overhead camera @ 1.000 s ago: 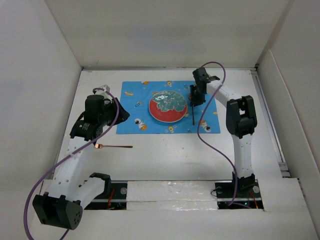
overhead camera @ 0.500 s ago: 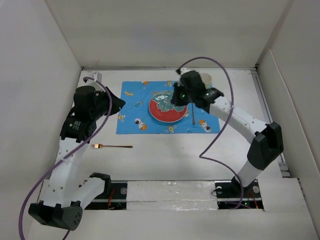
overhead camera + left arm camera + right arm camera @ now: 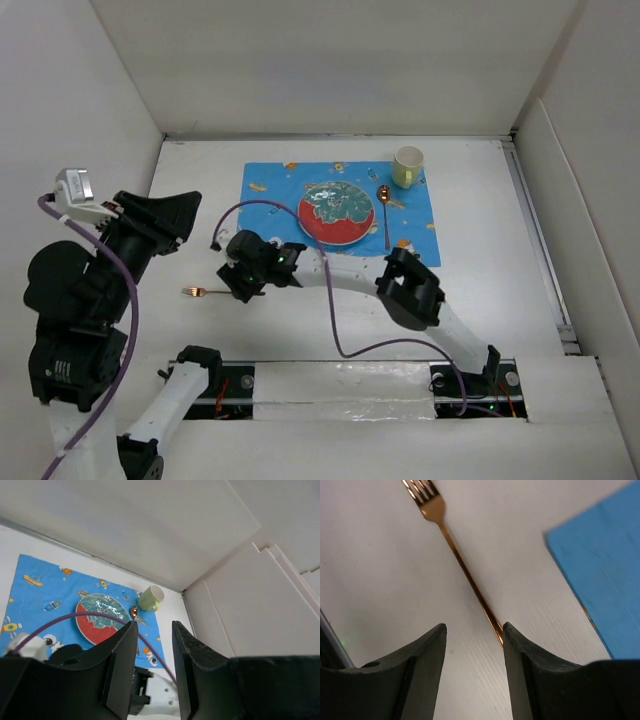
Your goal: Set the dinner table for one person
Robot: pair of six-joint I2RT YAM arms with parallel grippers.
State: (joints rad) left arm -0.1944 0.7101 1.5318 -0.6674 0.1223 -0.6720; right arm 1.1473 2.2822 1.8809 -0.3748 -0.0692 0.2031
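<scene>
Next I will bring my right gripper down to the left in the top view, onto the handle near the fork's head (image 3: 214,292) (image 3: 461,564), since that part of the handle lies below it on that side.
On the white dinner table (image 3: 480,290) lies a blue cartoon mat (image 3: 270,215) with a red and teal plate (image 3: 337,213), a copper spoon (image 3: 385,215) to its right and a pale green cup (image 3: 407,166) at the mat's far right corner. A copper fork (image 3: 197,291) lies on the table in front of the mat's left corner. My right gripper (image 3: 240,288) is open, low over the fork's handle (image 3: 470,580), which runs up against my right finger (image 3: 520,650). My left gripper (image 3: 185,207) is open, empty and raised high at the left.
White walls enclose the table on the far side, left and right. The right arm (image 3: 340,272) and its purple cable stretch across the front of the mat. The left wrist view looks down on the plate (image 3: 100,617), cup (image 3: 150,597) and spoon (image 3: 134,611).
My right arm left the spoon on the mat beside the plate and swung across to the fork at the front left. My left arm rose and pulled back to the left.
</scene>
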